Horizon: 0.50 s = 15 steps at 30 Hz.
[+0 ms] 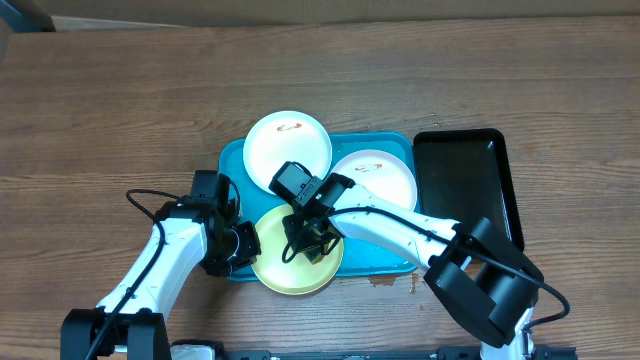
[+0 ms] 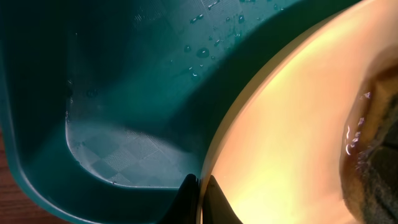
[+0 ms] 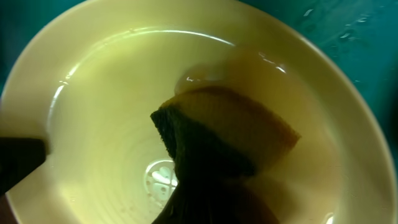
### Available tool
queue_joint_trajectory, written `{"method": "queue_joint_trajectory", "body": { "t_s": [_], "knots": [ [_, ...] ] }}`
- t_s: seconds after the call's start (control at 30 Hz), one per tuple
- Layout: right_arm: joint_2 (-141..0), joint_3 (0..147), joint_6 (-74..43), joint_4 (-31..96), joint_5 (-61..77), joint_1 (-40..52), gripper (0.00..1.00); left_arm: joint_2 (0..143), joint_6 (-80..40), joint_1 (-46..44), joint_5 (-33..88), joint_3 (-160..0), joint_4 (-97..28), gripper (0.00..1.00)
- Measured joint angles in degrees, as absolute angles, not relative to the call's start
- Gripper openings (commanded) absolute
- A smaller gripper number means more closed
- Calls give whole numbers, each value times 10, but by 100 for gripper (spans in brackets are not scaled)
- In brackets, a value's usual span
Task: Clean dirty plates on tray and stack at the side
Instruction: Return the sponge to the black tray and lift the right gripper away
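Note:
The narrow black tray (image 1: 467, 182) is empty, so my right gripper wipes on toward the plate's held rim next, then lifts, crosses to that tray and lowers inside.
The turquoise tray (image 1: 232, 158) holds three plates. A white plate (image 1: 288, 143) with a small brown smear sits at its back left, overhanging the rim. A second white plate (image 1: 382, 178) with a smear sits at the right. The pale yellow-green plate (image 1: 275, 268) lies at the front, overhanging the tray's front rim. My left gripper (image 1: 243, 246) is shut on that plate's left rim (image 2: 261, 130). My right gripper (image 1: 308, 240) is over the plate, shut on a yellow and dark green sponge (image 3: 217, 140) pressed on the wet plate (image 3: 99, 106).
A narrow black tray (image 1: 465, 180) lies right of the turquoise tray. A small brown stain (image 1: 385, 281) marks the wooden table in front of the tray. Water drops lie on the tray floor (image 2: 205, 53).

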State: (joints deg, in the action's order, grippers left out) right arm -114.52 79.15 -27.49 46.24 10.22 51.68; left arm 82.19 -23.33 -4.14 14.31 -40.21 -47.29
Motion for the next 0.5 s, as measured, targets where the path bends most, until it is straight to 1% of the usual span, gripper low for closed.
{"method": "queue_joint_trajectory", "body": {
  "t_s": [0.17,0.33,0.5],
  "knots": [
    [-1149,791,-280,439,159,506,4,822,-233,-41,142,-402,-472,4],
    [-1155,792,-280,385,268,479,4,822,-234,-41,142,-402,-468,4],
    [-1153,811,-267,401,349,415,4,822,-234,-41,144,-402,-469,4]
  ]
}}
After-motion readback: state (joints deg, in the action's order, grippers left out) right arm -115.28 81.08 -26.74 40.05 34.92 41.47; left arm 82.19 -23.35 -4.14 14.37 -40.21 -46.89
